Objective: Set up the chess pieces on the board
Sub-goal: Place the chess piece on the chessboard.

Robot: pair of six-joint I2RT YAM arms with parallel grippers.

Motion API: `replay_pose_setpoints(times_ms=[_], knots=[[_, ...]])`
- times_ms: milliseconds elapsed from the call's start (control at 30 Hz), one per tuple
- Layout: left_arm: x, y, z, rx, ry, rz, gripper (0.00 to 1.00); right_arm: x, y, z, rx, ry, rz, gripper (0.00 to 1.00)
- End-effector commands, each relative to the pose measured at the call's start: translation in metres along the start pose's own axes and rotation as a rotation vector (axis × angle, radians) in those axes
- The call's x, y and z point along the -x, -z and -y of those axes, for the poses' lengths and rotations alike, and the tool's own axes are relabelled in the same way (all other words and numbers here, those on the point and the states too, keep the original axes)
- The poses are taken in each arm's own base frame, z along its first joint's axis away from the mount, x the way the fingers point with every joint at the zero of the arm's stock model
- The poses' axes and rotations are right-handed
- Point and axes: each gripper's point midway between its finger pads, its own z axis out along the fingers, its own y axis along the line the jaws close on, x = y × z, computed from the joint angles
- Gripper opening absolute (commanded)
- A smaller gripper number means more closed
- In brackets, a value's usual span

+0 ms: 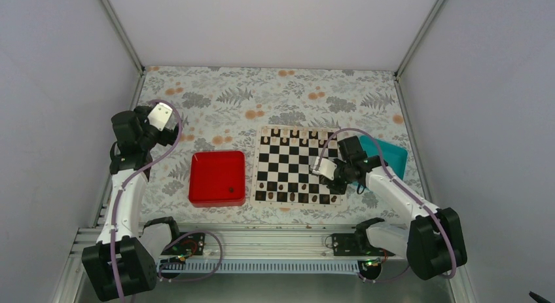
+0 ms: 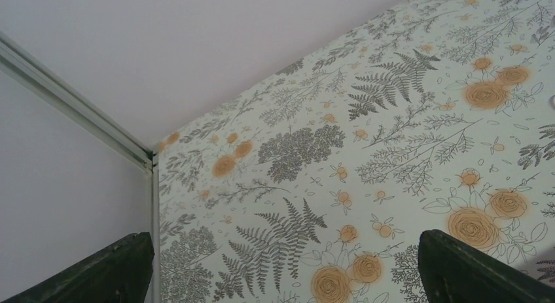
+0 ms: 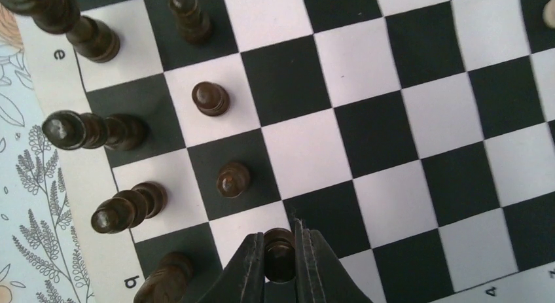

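Note:
The cream square beside the nearest standing pawn is empty. My right gripper will next move down and slightly back to bring the dark pawn onto that square.
The board (image 1: 298,165) of black and cream squares lies right of centre; it fills the right wrist view (image 3: 393,120). Dark chess pieces stand in two rows along its near edge (image 1: 288,186). My right gripper (image 3: 280,260) is shut on a dark pawn (image 3: 279,250) over a cream square near the board's right front corner (image 1: 325,175). Other dark pawns (image 3: 232,178) (image 3: 210,98) and taller pieces (image 3: 124,208) stand beside it. My left gripper (image 2: 285,277) is open and empty, raised at the far left (image 1: 160,116) over the floral cloth.
A red square tray (image 1: 217,177) holding one small dark piece (image 1: 230,189) sits left of the board. A teal tray (image 1: 389,156) lies right of the board, partly behind my right arm. Pale-topped pieces (image 1: 298,134) line the board's far edge. Walls enclose the table.

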Motion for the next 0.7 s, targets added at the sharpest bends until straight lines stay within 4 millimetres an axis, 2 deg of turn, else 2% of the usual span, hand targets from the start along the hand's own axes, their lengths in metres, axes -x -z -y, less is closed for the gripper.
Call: replay_pose_setpoints(times_ms=[0, 667], knots=[[0.009, 0.003, -0.003, 0.009, -0.014, 0.020, 1.00, -0.001, -0.008, -0.003, 0.005, 0.040, 0.048, 0.05], [0.005, 0.000, -0.001, -0.006, -0.015, 0.009, 1.00, -0.020, -0.021, -0.015, 0.075, 0.042, 0.002, 0.05]])
